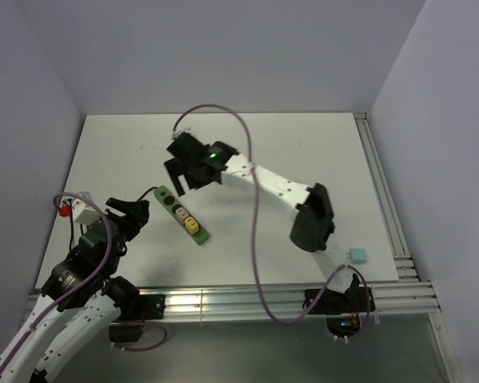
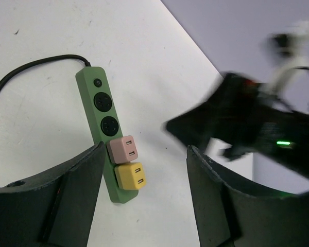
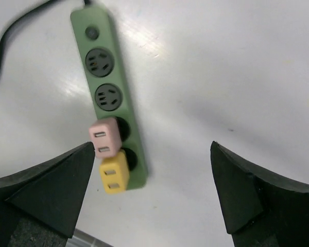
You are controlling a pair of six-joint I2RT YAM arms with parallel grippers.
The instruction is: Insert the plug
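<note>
My right gripper should next swing back to its right in the top view and down around the still unplugged light-blue plug [image 1: 358,255] near the table's front right corner.
A green power strip [image 1: 183,214] lies on the white table, with a pink plug [image 1: 180,213] and a yellow plug [image 1: 191,225] seated in its two sockets nearest one end. It shows in the left wrist view [image 2: 99,128] with the pink plug [image 2: 123,149] and yellow plug [image 2: 130,176], and in the right wrist view [image 3: 109,98] with the pink plug [image 3: 103,137] and yellow plug [image 3: 113,173]. Two sockets stand free. My left gripper [image 1: 134,214] is open and empty, left of the strip. My right gripper [image 1: 178,177] is open and empty, above the strip's far end.
A small light-blue plug [image 1: 357,255] lies near the table's right front edge. The strip's black cord [image 2: 31,67] runs off to the left. Metal rails [image 1: 387,199] line the right and front edges. Purple cables loop over the arms.
</note>
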